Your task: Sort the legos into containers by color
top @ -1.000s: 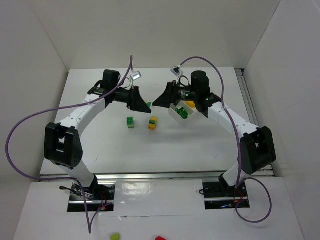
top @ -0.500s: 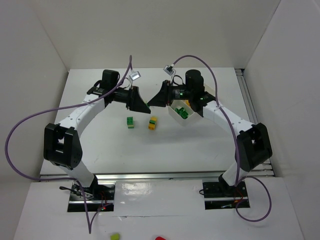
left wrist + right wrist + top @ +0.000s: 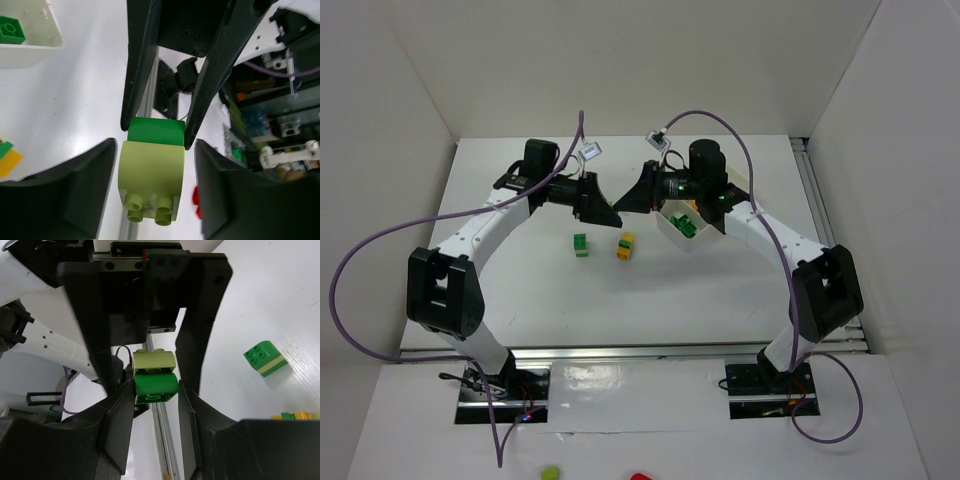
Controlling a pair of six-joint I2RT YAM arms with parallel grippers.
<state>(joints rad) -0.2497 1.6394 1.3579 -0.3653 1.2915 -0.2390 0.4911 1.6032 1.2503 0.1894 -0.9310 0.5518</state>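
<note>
The held lego matches the color of the container's green legos, so I will move my right gripper to the right in the top view, tilt it down over them and then release the lego.
Both grippers meet tip to tip above the table. My right gripper [image 3: 156, 405] is shut on a bright green lego [image 3: 155, 385] with a pale green lego [image 3: 154, 360] stacked on its far end. My left gripper [image 3: 155, 190] stands open around that pale green lego [image 3: 151, 172], with a gap on each side. The bright green lego [image 3: 156, 131] sits between the right arm's long black fingers [image 3: 140, 65]. A green lego pair [image 3: 580, 245] and a yellow lego pair [image 3: 625, 246] lie on the table. The white container [image 3: 670, 233] holds green legos [image 3: 686, 227].
The container's corner [image 3: 30, 47] with a green brick [image 3: 11, 29] shows at the left wrist view's top left. A green brick with a pale stripe [image 3: 265, 358] lies on the table to the left of my right gripper. Purple cables loop over both arms.
My right arm swung left and shut on the bright green lego. My left gripper then opened off the pale green lego.
</note>
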